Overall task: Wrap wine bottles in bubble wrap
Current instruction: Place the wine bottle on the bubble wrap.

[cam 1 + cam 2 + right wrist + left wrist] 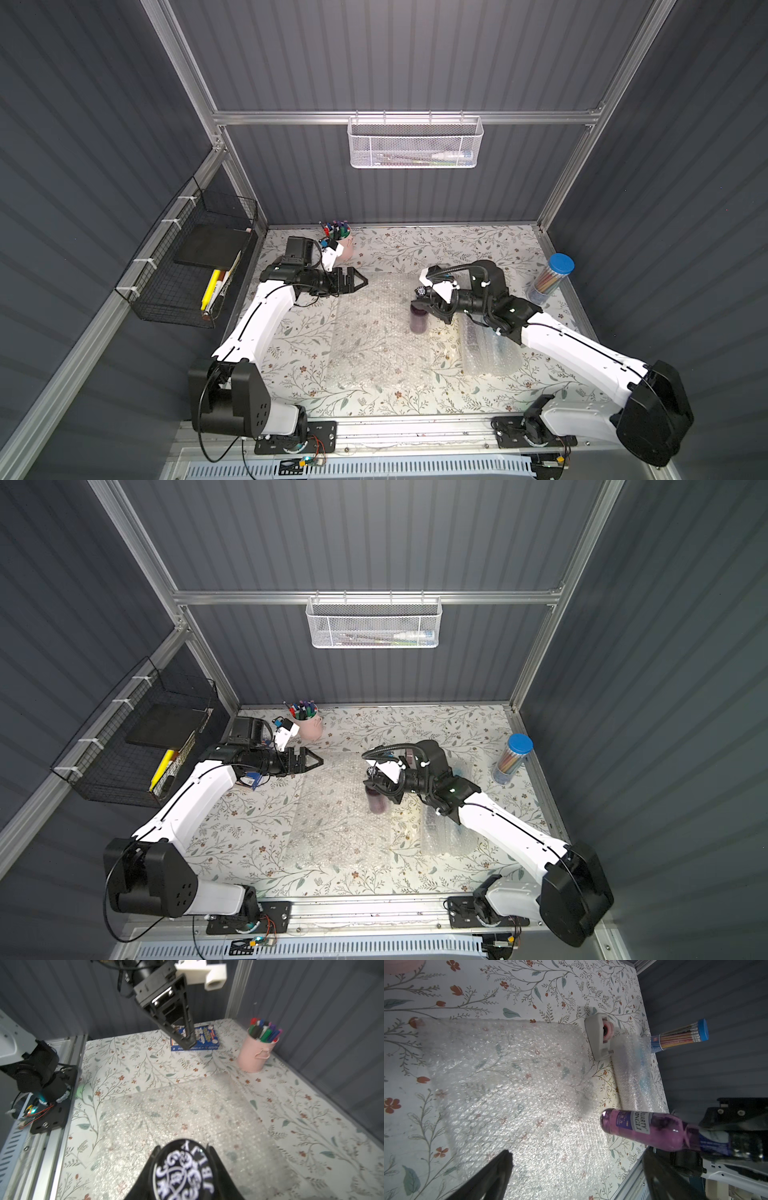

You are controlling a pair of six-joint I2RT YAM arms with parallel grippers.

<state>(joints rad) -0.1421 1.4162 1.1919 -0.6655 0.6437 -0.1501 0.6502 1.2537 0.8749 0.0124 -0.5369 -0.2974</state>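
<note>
My right gripper should next move down over the middle of the bubble wrap sheet, which lies bare, and tilt the upright bottle down flat to release it.
A purple wine bottle [417, 323] [377, 803] [643, 1129] with a dark printed cap [182, 1169] hangs upright in my right gripper [419, 305] [184, 1147], which is shut on its neck and cap. The bottle is just above the right edge of a flat sheet of bubble wrap [365, 332] [332, 816] [508, 1084] [187, 1109]. My left gripper [359, 282] [318, 762] [577, 1152] hovers open and empty over the sheet's far left corner. Rolled bubble wrap bundles [486, 349] [633, 1076] lie under the right arm, with purple and bluish colour showing through.
A grey tape dispenser [600, 1036] sits by the sheet's far right corner. A blue-lidded tube of pencils [548, 278] stands at the right wall. A pink cup of markers [343, 245] [257, 1053] and a blue box [199, 1039] are at the far left.
</note>
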